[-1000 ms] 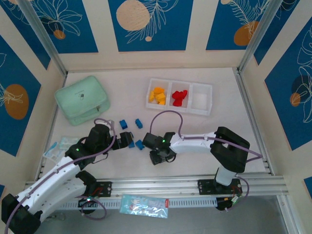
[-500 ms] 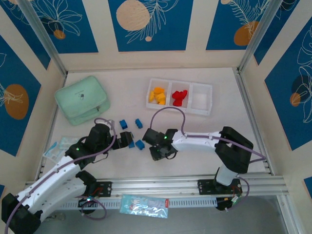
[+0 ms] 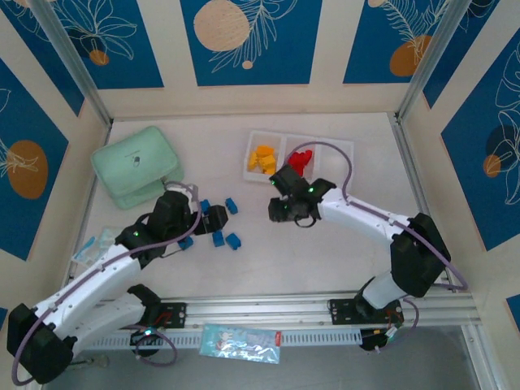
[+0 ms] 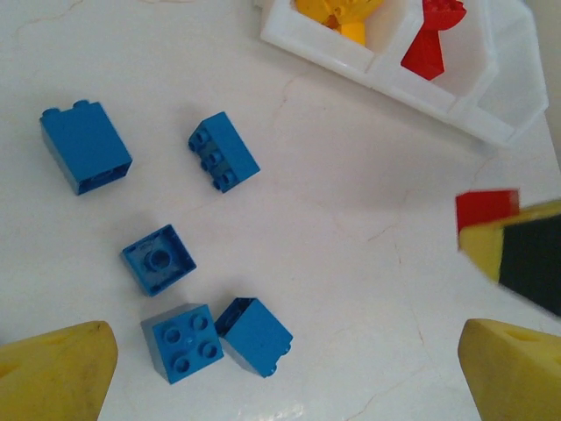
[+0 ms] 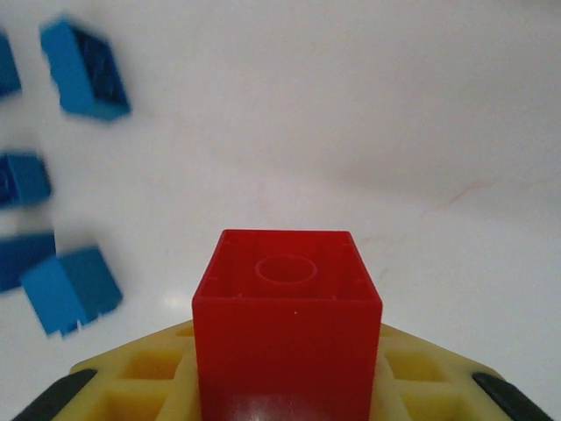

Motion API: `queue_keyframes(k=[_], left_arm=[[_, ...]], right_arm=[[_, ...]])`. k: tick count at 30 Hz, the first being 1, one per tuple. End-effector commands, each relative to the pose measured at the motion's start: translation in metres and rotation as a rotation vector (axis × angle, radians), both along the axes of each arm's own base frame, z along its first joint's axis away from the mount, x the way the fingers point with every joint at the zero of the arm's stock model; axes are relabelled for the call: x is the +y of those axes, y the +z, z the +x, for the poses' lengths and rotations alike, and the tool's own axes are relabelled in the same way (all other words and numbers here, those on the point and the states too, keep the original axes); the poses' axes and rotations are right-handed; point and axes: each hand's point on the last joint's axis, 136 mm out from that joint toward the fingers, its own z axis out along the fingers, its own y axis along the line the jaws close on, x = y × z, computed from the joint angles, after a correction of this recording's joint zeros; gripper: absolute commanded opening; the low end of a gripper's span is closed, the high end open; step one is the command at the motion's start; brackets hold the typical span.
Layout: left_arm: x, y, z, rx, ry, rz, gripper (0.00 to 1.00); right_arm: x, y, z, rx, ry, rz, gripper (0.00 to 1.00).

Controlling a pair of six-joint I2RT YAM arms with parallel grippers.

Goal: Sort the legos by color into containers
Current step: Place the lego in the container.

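Note:
Red bricks lie inside the tray's middle section (image 3: 300, 160), so I need to move my right gripper outward over it next and let go of the red brick there.
My right gripper (image 5: 287, 360) is shut on a red brick (image 5: 287, 316) and hovers above the table. From above, this gripper (image 3: 280, 211) sits just in front of the white tray (image 3: 336, 188). The tray's left compartment holds yellow-orange bricks (image 3: 262, 158), its middle one red bricks (image 3: 301, 162), and its right one (image 3: 335, 165) is bare. Several blue bricks (image 4: 223, 151) lie loose on the table. My left gripper (image 4: 289, 373) stands open over two of them (image 4: 254, 336), and from above it (image 3: 215, 219) is among the blue bricks (image 3: 231, 205).
A mint-green lidded box (image 3: 136, 166) stands at the back left. Plastic bags lie at the left edge (image 3: 93, 246) and on the front rail (image 3: 240, 343). The cage frame walls in the table.
The right arm has swung from beside the blue bricks up and right toward the tray, with the red brick in it. The left gripper has edged forward over the blue bricks.

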Motion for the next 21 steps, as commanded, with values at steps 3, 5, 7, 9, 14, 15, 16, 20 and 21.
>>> queue_keyframes(k=[3, 5, 7, 9, 14, 15, 16, 20, 21], left_arm=[[-0.017, 0.031, 0.023, -0.085, -0.038, -0.012, 0.99], [-0.021, 0.032, 0.029, -0.088, -0.036, -0.016, 0.99], [-0.026, 0.033, 0.036, -0.088, -0.03, -0.028, 0.99], [-0.03, 0.034, 0.043, -0.091, -0.027, -0.037, 0.99], [-0.038, 0.035, 0.058, -0.085, -0.02, -0.038, 0.99], [-0.039, 0.035, 0.06, -0.084, -0.018, -0.041, 0.99], [-0.041, 0.035, 0.063, -0.085, -0.018, -0.044, 0.99], [-0.044, 0.034, 0.07, -0.082, -0.019, -0.048, 0.99], [-0.045, 0.034, 0.071, -0.079, -0.02, -0.048, 0.99]], right_arm=[[-0.009, 0.031, 0.056, -0.095, -0.038, 0.062, 0.26], [-0.018, 0.035, 0.079, -0.119, -0.076, 0.052, 0.27], [-0.028, 0.037, 0.102, -0.119, -0.117, 0.052, 0.27], [-0.036, 0.036, 0.123, -0.13, -0.147, 0.047, 0.27], [-0.048, 0.03, 0.169, -0.137, -0.18, 0.018, 0.27], [-0.053, 0.028, 0.178, -0.134, -0.192, 0.002, 0.27], [-0.057, 0.025, 0.185, -0.129, -0.201, -0.005, 0.27], [-0.065, 0.014, 0.207, -0.107, -0.21, -0.024, 0.28], [-0.066, 0.013, 0.211, -0.108, -0.21, -0.034, 0.3]])
